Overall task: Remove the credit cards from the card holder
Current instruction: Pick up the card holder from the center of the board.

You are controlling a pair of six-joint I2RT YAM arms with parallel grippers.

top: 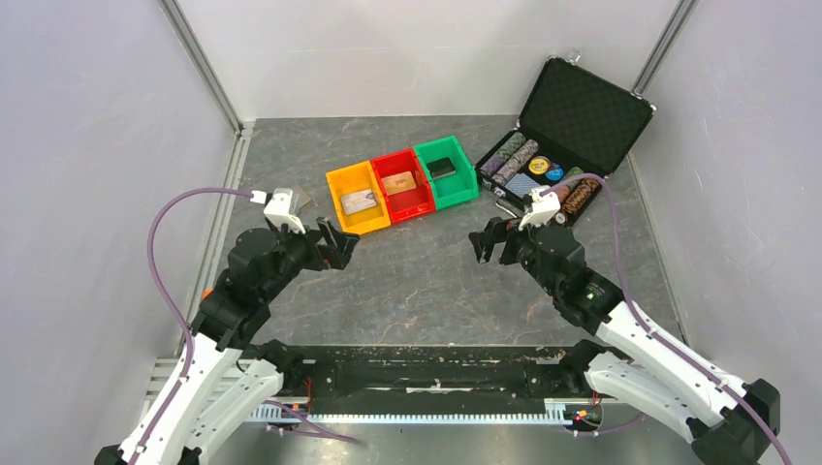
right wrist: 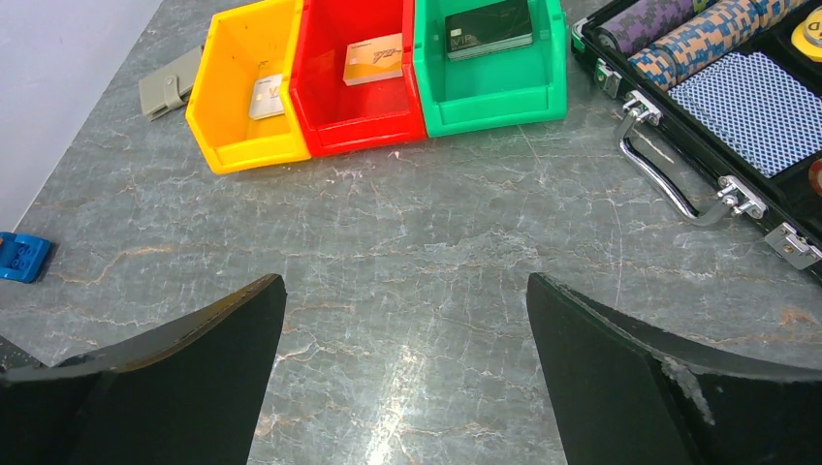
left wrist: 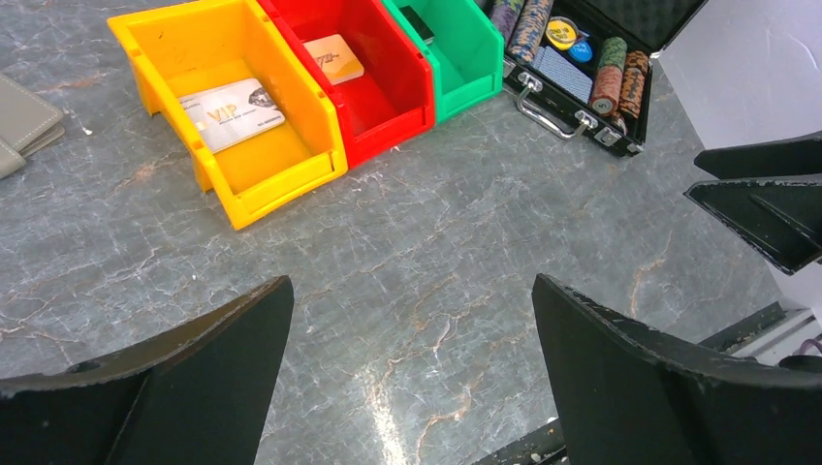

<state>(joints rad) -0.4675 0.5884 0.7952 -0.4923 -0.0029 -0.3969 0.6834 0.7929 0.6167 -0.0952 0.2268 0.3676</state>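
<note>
The card holder lies shut, so my left gripper should swing outward and to the left in the top view, turning and coming down onto the card holder's strap.
The grey card holder lies folded shut on the table left of the yellow bin, partly hidden behind my left wrist; it also shows in the left wrist view and the right wrist view. A silver VIP card lies in the yellow bin, an orange card in the red bin, and a dark card in the green bin. My left gripper and right gripper both hang open over bare table in front of the bins, holding nothing.
An open black chip case with poker chips and a blue card deck stands at the back right, its metal handle facing the front left. A small blue object sits at the left edge of the right wrist view. Grey walls enclose the table.
</note>
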